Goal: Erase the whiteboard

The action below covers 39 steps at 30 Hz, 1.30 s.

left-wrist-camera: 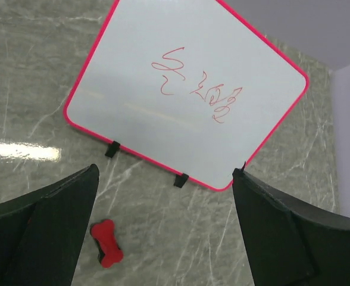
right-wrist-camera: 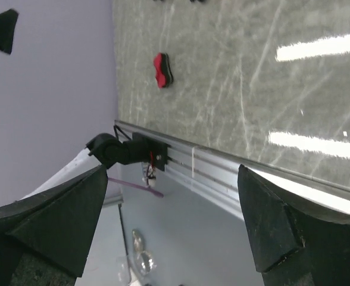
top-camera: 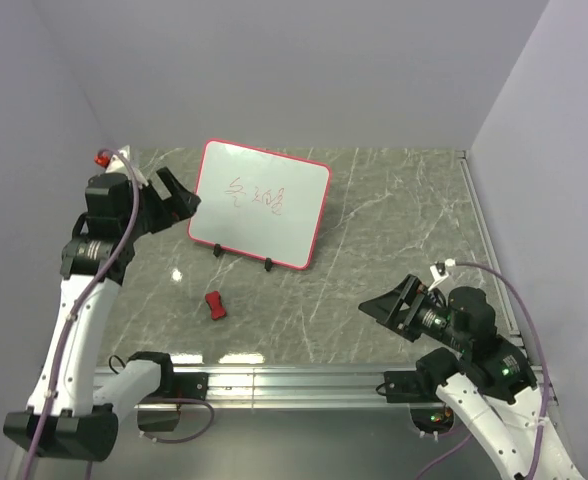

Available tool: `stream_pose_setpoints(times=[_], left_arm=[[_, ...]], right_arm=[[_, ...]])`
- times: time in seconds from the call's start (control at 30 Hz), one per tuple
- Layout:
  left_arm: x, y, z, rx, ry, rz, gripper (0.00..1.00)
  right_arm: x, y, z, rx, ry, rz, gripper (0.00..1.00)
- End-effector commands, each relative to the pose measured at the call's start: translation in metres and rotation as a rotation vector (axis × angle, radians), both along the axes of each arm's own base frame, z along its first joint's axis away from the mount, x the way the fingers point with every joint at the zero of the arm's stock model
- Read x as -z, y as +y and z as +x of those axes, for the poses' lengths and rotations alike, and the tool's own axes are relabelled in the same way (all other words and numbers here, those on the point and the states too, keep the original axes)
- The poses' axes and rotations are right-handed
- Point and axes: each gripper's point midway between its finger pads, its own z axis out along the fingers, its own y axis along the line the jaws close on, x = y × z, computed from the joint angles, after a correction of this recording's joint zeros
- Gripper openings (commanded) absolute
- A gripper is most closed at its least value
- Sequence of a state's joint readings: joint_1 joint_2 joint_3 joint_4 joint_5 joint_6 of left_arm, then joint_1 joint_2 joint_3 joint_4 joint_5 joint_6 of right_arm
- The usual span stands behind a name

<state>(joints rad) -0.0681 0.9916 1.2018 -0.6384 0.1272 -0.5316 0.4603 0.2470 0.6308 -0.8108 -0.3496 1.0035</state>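
Observation:
My left gripper moves back and down onto the red eraser's narrow middle (top-camera: 216, 306) (left-wrist-camera: 107, 243) next, as its bow shape is slimmer there than at its rounded ends.
The whiteboard (top-camera: 262, 203) is white with a thin red rim and small black feet. It stands tilted at the back middle of the table, with red scribbles on it; it also shows in the left wrist view (left-wrist-camera: 187, 95). A small red bow-shaped eraser (top-camera: 215, 305) lies on the table in front of the board, and shows in the left wrist view (left-wrist-camera: 106, 242) and the right wrist view (right-wrist-camera: 162, 70). My left gripper (top-camera: 181, 202) is open and empty, raised beside the board's left edge. My right gripper (top-camera: 382, 302) is open and empty, raised above the table at the front right.
The table is grey marble (top-camera: 394, 230) with white walls on three sides. An aluminium rail (top-camera: 274, 380) runs along the near edge, where the arm bases sit. A white strip (top-camera: 479, 230) runs along the table's right edge.

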Motion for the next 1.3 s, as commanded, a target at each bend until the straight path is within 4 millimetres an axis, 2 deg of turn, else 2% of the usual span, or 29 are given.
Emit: stream_pose_setpoints(times=[0.0,0.07,0.1,0.23,0.3,0.43,0.63,0.67,0.7,0.93,1.1,1.17,1.27], left_arm=[[0.015,-0.001,-0.031,0.011,0.033,-0.003,0.99],[0.036,0.010,-0.036,-0.081,0.110,-0.008,0.99],[0.065,0.017,-0.044,-0.138,0.232,0.001,0.99],[0.113,0.034,-0.065,-0.322,0.392,0.043,0.99],[0.123,0.026,-0.074,-0.325,0.405,0.039,1.00],[0.163,0.003,-0.093,-0.289,0.497,0.005,1.00],[0.190,-0.036,-0.101,-0.227,0.549,0.004,0.98],[0.194,-0.039,-0.101,-0.228,0.554,0.011,0.95],[0.204,-0.045,-0.100,-0.218,0.563,0.033,0.83],[0.230,-0.054,-0.081,-0.232,0.551,0.055,0.80],[0.255,-0.058,-0.082,-0.203,0.604,0.097,0.77],[0.257,-0.063,-0.079,-0.181,0.590,0.083,0.76],[0.265,-0.059,-0.079,-0.191,0.619,0.126,0.76]], right_arm=[[-0.014,0.008,-0.009,-0.041,-0.010,0.083,0.96],[-0.011,-0.004,-0.008,-0.017,-0.044,-0.011,0.97],[-0.009,-0.010,-0.011,-0.017,-0.039,-0.058,0.97],[0.000,-0.020,-0.013,-0.010,-0.045,-0.134,0.97],[0.006,-0.023,-0.013,0.006,-0.042,-0.147,0.97],[0.015,-0.021,-0.012,0.029,-0.016,-0.110,0.97],[0.015,-0.015,-0.006,0.007,-0.020,-0.113,0.96],[0.017,-0.014,-0.005,0.000,-0.010,-0.120,0.96],[0.020,-0.014,-0.004,-0.002,-0.002,-0.124,0.95],[0.025,-0.015,-0.003,0.021,0.031,-0.127,0.94],[0.022,-0.022,-0.002,0.044,0.021,-0.160,0.94],[0.022,-0.022,-0.001,0.044,0.024,-0.170,0.94],[0.021,-0.023,0.001,0.041,0.021,-0.183,0.94]])
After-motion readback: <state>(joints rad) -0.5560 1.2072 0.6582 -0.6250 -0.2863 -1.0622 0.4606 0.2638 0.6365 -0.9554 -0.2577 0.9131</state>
